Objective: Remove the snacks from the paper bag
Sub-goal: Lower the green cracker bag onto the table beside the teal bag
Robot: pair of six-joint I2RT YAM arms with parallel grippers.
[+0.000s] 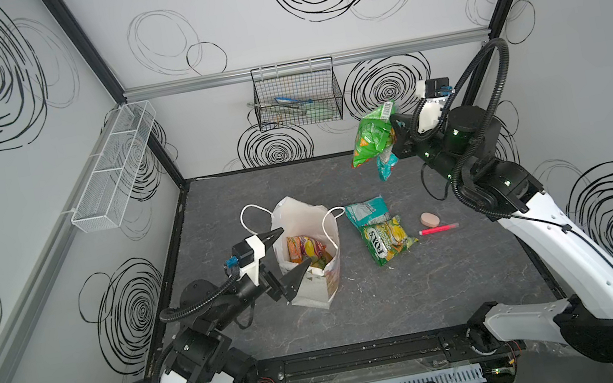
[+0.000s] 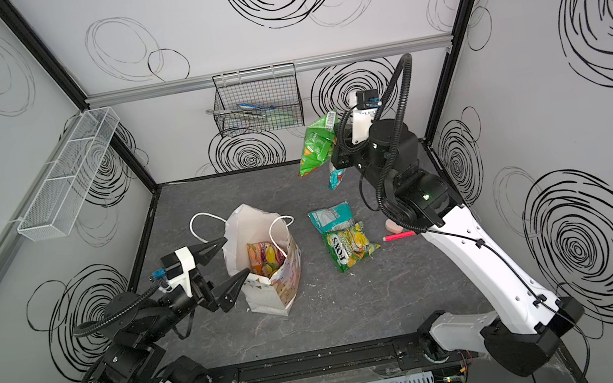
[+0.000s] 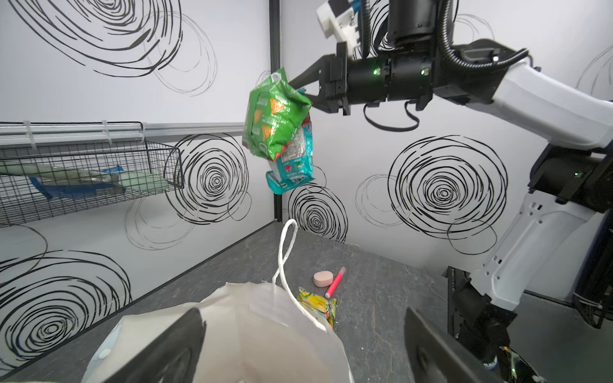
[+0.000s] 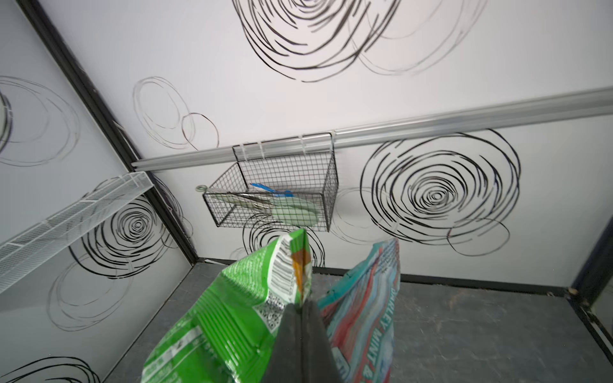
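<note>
I need to lower my right gripper to the gap between the lying packets and the pink oval piece, where bare tabletop shows, and release the green packet point(image 1: 372, 139).
The white paper bag point(image 1: 291, 210) point(image 2: 244, 220) point(image 3: 248, 331) stands open left of the table's middle, with multicoloured snacks point(image 1: 305, 248) point(image 2: 265, 258) inside. My left gripper point(image 1: 296, 245) point(image 2: 236, 255) point(image 3: 305, 348) is open at the bag's left rim, jaws spread wide across its mouth. My right gripper point(image 1: 394, 123) point(image 2: 337, 134) point(image 4: 302, 306) is raised at the back right, shut on a green packet point(image 1: 372, 139) point(image 4: 232, 315) and a teal packet point(image 1: 387, 166) point(image 4: 368, 298) hanging beside it. A teal packet point(image 1: 366, 211) and a FOX'S packet point(image 1: 388, 240) point(image 3: 316, 303) lie right of the bag.
A pink-red stick point(image 1: 438, 228) point(image 3: 334, 283) and a pink oval piece point(image 1: 429, 219) lie right of the packets. A black wire basket point(image 1: 297, 97) hangs on the back wall, a white mesh shelf point(image 1: 116, 169) on the left wall.
</note>
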